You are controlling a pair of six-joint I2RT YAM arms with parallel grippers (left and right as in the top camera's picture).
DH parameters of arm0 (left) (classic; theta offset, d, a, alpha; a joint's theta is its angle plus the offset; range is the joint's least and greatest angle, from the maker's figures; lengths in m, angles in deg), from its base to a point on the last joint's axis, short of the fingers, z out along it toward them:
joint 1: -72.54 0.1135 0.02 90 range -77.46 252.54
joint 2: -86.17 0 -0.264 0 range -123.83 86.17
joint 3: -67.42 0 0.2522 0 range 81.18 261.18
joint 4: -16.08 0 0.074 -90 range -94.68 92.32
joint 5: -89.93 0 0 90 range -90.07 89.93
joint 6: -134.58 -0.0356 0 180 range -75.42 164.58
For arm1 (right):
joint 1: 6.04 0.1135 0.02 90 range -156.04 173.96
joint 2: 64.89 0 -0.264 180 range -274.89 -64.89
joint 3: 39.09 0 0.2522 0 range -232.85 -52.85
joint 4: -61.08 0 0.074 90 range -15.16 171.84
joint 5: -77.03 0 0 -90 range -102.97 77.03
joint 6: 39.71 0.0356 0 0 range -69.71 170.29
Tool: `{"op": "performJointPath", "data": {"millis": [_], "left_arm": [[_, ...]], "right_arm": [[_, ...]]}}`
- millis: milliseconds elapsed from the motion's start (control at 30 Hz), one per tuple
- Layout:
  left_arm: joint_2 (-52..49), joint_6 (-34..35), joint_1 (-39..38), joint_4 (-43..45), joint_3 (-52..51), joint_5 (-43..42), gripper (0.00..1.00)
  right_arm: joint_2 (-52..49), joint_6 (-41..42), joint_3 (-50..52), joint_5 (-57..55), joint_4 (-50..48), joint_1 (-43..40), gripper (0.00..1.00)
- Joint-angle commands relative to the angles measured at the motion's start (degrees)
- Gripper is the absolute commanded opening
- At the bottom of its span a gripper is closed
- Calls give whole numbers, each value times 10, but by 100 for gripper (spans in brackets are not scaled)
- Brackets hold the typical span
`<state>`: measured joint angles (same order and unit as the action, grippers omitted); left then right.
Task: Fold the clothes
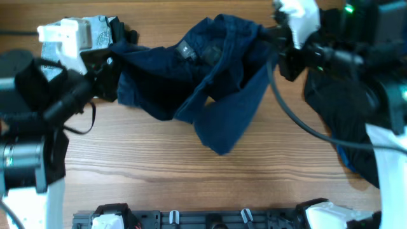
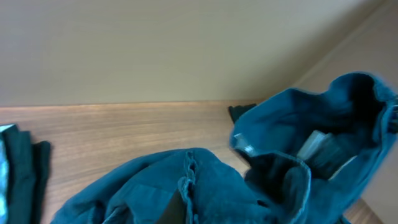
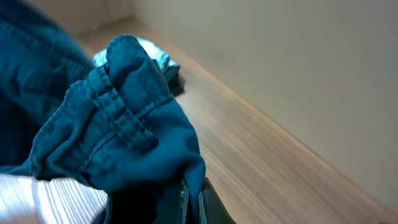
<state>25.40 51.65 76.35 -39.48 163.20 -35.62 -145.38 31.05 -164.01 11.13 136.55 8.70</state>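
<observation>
My left gripper moves away from my base and down to the table's far side next, beside the patterned garment.
The dark navy shorts hang stretched between my two grippers over the far half of the table, with one leg drooping toward the middle. A small grey label shows inside the waistband. My left gripper holds the shorts' left edge. In the left wrist view the cloth covers its fingers. My right gripper holds the right edge. In the right wrist view the waistband is bunched up, and the fabric is pinched between the jaws.
A grey-and-white patterned garment lies at the far left behind my left arm. A pile of dark clothes lies at the right under my right arm. The wooden table runs to a black rail at the front edge.
</observation>
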Motion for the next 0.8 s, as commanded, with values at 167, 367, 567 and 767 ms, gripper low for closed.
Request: {"op": "performJointPath", "data": {"millis": [167, 367, 567, 767], "left_arm": [[73, 50, 2, -35, 13, 89, 4], [83, 78, 2, -22, 14, 129, 4], [-46, 78, 2, -4, 14, 144, 4], [-189, 78, -2, 71, 14, 144, 4]], "right_arm": [[114, 209, -15, -199, 38, -19, 4], [101, 239, -9, -258, 66, -19, 4], [-61, 242, -9, -252, 36, -42, 4], [-236, 254, -9, -181, -50, -101, 4]]}}
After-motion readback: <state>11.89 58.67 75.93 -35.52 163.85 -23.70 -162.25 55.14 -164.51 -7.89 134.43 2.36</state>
